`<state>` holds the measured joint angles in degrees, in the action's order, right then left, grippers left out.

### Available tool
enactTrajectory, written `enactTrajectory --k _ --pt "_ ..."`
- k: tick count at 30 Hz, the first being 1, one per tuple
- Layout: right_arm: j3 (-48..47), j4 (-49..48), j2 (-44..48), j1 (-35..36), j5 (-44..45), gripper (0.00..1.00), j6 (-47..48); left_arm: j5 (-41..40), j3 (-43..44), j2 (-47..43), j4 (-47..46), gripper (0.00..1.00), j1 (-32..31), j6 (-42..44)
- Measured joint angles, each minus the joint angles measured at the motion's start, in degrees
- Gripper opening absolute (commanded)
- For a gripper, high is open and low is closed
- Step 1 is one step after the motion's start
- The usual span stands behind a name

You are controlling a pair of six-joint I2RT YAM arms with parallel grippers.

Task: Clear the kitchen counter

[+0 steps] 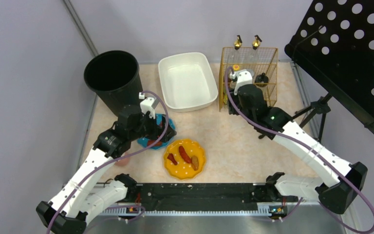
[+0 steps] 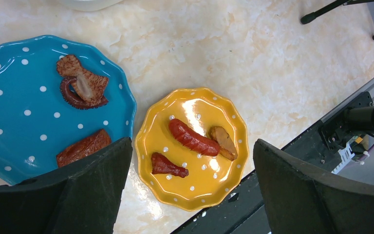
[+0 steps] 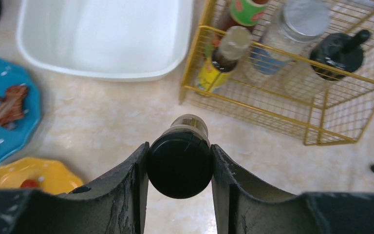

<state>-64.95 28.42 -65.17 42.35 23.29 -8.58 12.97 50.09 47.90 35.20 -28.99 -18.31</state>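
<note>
I will move my right gripper outward over the basket next and then down into the wire basket's front section (image 3: 250, 94), because the wire bottom is clear there beside the yellow-labelled bottle.
The pale marbled kitchen counter (image 1: 233, 141) carries a yellow dotted plate (image 1: 185, 159) with a sausage (image 2: 193, 138) and two other food pieces. Beside it is a blue dotted plate (image 2: 24, 112) with browned food. My left gripper (image 2: 192, 144) hovers open above both plates, with nothing between its fingers. In front of the wire basket, my right gripper (image 3: 179, 146) is shut on the black round cap of a small pale bottle (image 3: 180, 168). I see the bottle from above, lifted with its base clear of the counter.
A black bin (image 1: 113, 78) stands at the back left. A white basin (image 1: 187, 80) sits at the back centre. To its right a yellow wire basket (image 1: 253, 73) holds several bottles and jars. A black perforated music stand (image 1: 350, 53) overhangs the right side.
</note>
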Motion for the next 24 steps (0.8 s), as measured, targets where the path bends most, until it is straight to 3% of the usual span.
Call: enactTrajectory --k 15,24 --pt "0.1 -4.6 -1.6 -16.4 2.5 0.0 0.4 0.0 0.0 0.0 0.0 0.99 0.0 0.0" --pt "0.1 -10.3 -9.7 -22.9 -1.5 0.0 -0.8 0.0 0.0 0.0 0.0 0.98 0.0 0.0"
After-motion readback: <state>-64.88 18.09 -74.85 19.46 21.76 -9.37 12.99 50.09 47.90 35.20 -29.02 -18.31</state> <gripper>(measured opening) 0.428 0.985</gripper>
